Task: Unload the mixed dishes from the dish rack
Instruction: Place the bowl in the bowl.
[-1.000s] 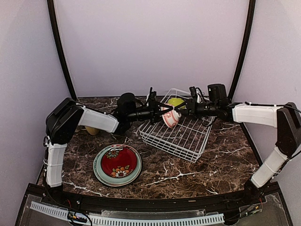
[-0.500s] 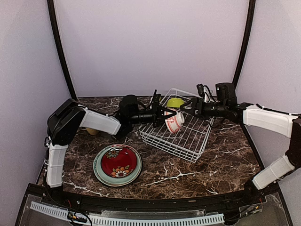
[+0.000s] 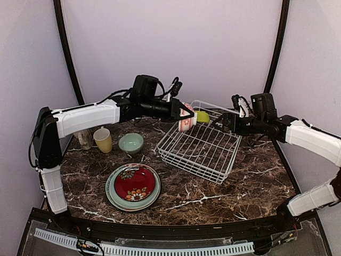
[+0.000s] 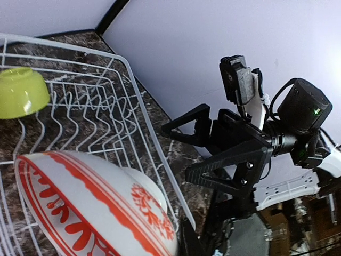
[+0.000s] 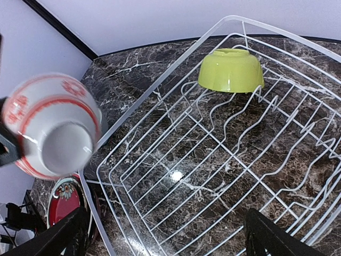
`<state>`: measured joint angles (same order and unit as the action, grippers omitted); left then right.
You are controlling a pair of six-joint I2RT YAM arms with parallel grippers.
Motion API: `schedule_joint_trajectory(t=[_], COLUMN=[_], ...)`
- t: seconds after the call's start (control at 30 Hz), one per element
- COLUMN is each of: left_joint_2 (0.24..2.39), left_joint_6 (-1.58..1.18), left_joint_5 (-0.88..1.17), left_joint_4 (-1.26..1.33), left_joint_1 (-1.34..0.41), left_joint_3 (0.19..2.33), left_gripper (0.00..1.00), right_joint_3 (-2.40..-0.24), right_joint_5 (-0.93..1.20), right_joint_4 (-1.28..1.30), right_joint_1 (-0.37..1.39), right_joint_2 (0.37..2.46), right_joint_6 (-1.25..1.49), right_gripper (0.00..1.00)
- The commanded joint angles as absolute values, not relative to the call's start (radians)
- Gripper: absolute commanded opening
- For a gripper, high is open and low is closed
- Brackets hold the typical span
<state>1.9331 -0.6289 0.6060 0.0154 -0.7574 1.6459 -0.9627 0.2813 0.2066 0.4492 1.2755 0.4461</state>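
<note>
My left gripper should move down and to the left in the top view, to the empty mint bowl (image 3: pixel 131 143). Next it should lower the pink-striped bowl (image 3: pixel 186 124) inside and let go.
My left gripper (image 3: pixel 183 113) is shut on the rim of the pink-striped bowl (image 3: pixel 186 124), held tilted in the air above the far left corner of the dish rack (image 3: pixel 186 166). The bowl (image 4: pixel 90 208) fills the lower left of the left wrist view and hides my fingers there. It also hangs at the left of the right wrist view (image 5: pixel 53 125). My right gripper (image 3: pixel 222 121) stands open over the rack's far right side, holding nothing, its fingertips (image 5: pixel 269 234) wide apart. A lime bowl (image 3: pixel 202 116) (image 5: pixel 232 69) lies upside down in the rack's far corner.
Left of the rack a red floral plate (image 3: pixel 134 183) lies on a pale-green plate (image 3: pixel 112 194). Behind them stand a mint bowl (image 3: pixel 131 142), a yellow mug (image 3: pixel 103 140) and a clear glass (image 3: pixel 85 140). Flat walls close the back and sides.
The right gripper opened, let go of the striped bowl and drew back to the right. The left arm rose and carried the bowl up and slightly left.
</note>
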Motion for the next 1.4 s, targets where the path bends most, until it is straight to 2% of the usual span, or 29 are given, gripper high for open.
schedule_joint_trajectory(t=[0.0, 0.2, 0.33, 0.5, 0.6, 0.93, 1.17, 1.37], left_joint_2=[1.798, 1.721, 1.717, 1.75, 1.795, 1.858, 1.911, 1.964], left_joint_6=[-0.215, 0.028, 0.084, 0.125, 0.129, 0.068, 0.007, 0.005], left_joint_5=[0.287, -0.156, -0.289, -0.335, -0.356, -0.342, -0.248, -0.243], left_joint_4=[-0.429, -0.604, -0.686, -0.698, -0.71, -0.782, -0.834, -0.874], left_joint_1=[-0.755, -0.739, -0.689, -0.648, -0.637, -0.63, -0.631, -0.632], left_joint_3=[1.799, 1.807, 1.769, 1.706, 1.703, 1.672, 1.687, 1.711], left_gripper=[0.01, 0.01, 0.01, 0.01, 0.01, 0.01, 0.01, 0.01], right_joint_3=[-1.001, -1.002, -0.97, -0.938, -0.924, -0.97, -0.971, -0.97], right_joint_5=[0.235, 0.111, 0.134, 0.145, 0.24, 0.35, 0.344, 0.311], right_joint_4=[0.251, 0.242, 0.186, 0.1, 0.036, 0.046, 0.035, 0.06], right_joint_1=[0.443, 0.445, 0.445, 0.438, 0.421, 0.422, 0.422, 0.422], right_joint_2=[1.298, 1.304, 1.264, 1.193, 1.166, 1.197, 1.199, 1.208], right_joint_6=[0.408, 0.411, 0.44, 0.466, 0.431, 0.39, 0.417, 0.439], right_gripper=[0.99, 0.99, 0.99, 0.99, 0.99, 0.99, 0.99, 0.99])
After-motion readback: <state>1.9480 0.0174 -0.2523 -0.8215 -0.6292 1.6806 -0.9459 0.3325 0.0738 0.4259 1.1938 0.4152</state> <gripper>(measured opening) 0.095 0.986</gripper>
